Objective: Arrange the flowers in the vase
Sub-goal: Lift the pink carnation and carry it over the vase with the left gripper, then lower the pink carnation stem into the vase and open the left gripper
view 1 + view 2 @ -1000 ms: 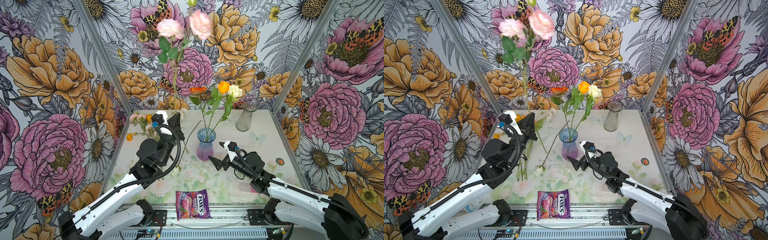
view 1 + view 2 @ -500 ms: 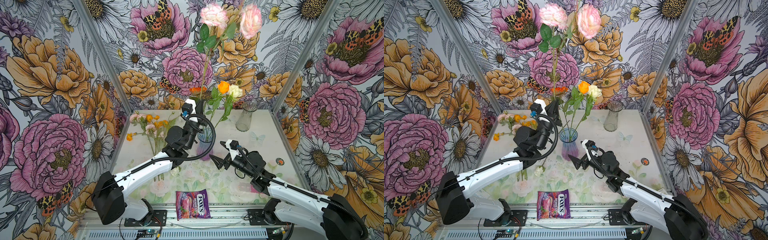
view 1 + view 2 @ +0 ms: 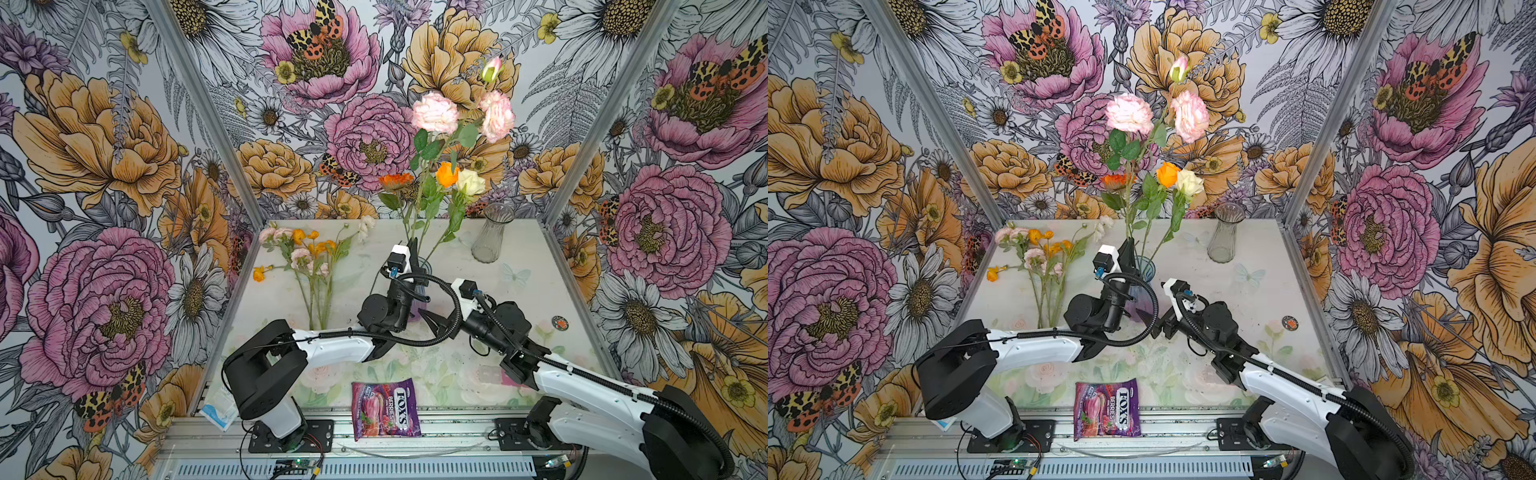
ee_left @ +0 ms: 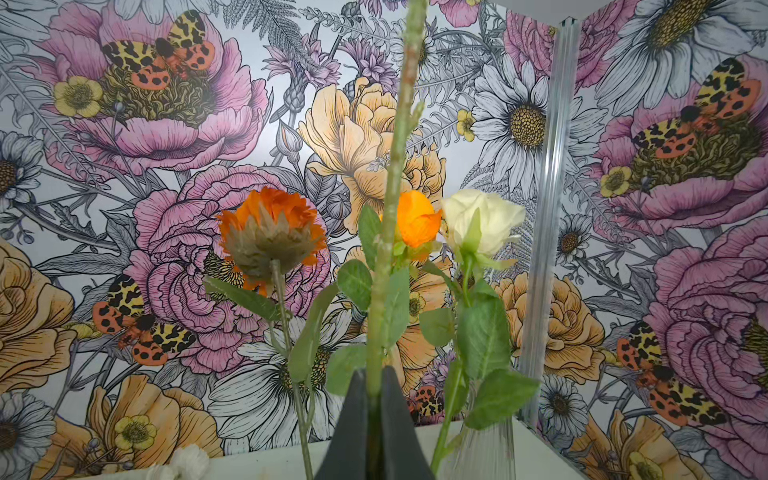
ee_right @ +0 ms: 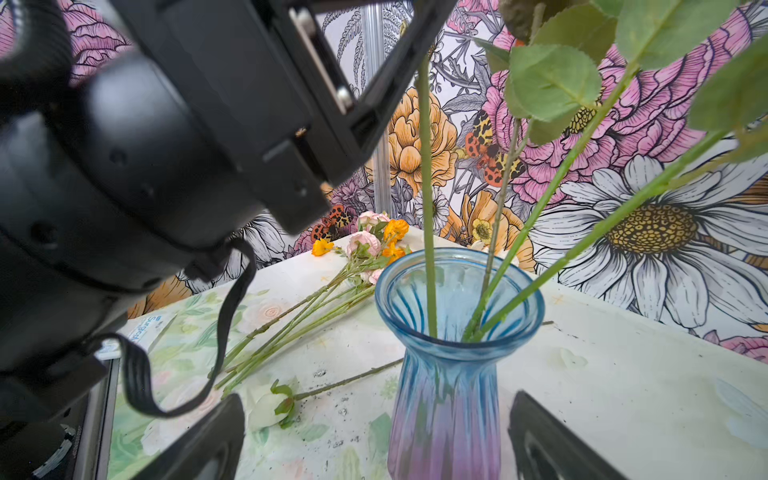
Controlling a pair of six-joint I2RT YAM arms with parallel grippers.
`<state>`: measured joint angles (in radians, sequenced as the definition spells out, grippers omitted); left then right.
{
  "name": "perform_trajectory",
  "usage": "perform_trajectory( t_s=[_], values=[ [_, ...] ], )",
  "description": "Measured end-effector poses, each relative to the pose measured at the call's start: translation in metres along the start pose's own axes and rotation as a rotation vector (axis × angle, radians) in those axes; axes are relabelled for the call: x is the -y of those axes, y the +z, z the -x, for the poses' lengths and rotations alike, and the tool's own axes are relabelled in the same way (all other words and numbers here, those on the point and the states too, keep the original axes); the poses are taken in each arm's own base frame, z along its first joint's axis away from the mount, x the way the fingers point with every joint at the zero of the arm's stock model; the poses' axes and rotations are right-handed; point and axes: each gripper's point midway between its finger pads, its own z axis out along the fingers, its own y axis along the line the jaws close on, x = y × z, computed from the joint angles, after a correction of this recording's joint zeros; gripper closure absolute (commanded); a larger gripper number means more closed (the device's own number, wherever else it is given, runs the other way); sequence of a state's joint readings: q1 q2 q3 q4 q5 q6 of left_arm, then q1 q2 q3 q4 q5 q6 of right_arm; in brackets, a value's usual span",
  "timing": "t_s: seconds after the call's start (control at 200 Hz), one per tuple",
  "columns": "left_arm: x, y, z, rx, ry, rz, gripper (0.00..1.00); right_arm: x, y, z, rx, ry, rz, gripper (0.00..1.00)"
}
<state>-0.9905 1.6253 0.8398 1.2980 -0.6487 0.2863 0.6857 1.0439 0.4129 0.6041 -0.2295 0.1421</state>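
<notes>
The left gripper lowers the long stem deeper into the vase's opening (image 3: pixel 1145 267) below next and lets go, since the stem's lower end is already inside.
My left gripper (image 3: pixel 412 245) (image 4: pixel 374 374) is shut on the long green stem (image 4: pixel 395 166) of a spray of pink carnations (image 3: pixel 435 112) (image 3: pixel 1128 113). It holds the spray upright over the blue-and-purple vase (image 5: pixel 449 374) (image 3: pixel 1147 268). In the right wrist view the stem's lower end is inside the vase mouth. Two orange flowers (image 3: pixel 448 173) and a white rose (image 3: pixel 470 182) stand in the vase. My right gripper (image 5: pixel 376 397) (image 3: pixel 432 322) is open, its fingers either side of the vase's lower body without touching. Several loose flowers (image 3: pixel 307 253) (image 5: pixel 365 245) lie on the table at back left.
An empty clear glass vase (image 3: pixel 490 232) stands at the back right. A white rose (image 5: pixel 270 405) lies on the table close to the vase's foot. A purple candy bag (image 3: pixel 384 409) rests at the front edge, a small round badge (image 3: pixel 560 323) at the right.
My left arm has carried the carnation spray from the left side across to the vase and lowered it, so the blooms sit lower. The right arm has stayed put.
</notes>
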Motion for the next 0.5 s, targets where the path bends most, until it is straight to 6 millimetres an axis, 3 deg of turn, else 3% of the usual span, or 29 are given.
perform_trajectory(
  t_s=[0.17,0.5],
  values=[
    [-0.001,-0.015,-0.013,-0.028,0.019,0.033,1.0,-0.001,0.0,0.0,0.0,0.0,0.003,0.01],
    [-0.025,-0.032,-0.042,-0.126,0.059,0.122,0.95,-0.001,0.0,0.0,0.0,0.0,0.004,0.01]
  ],
)
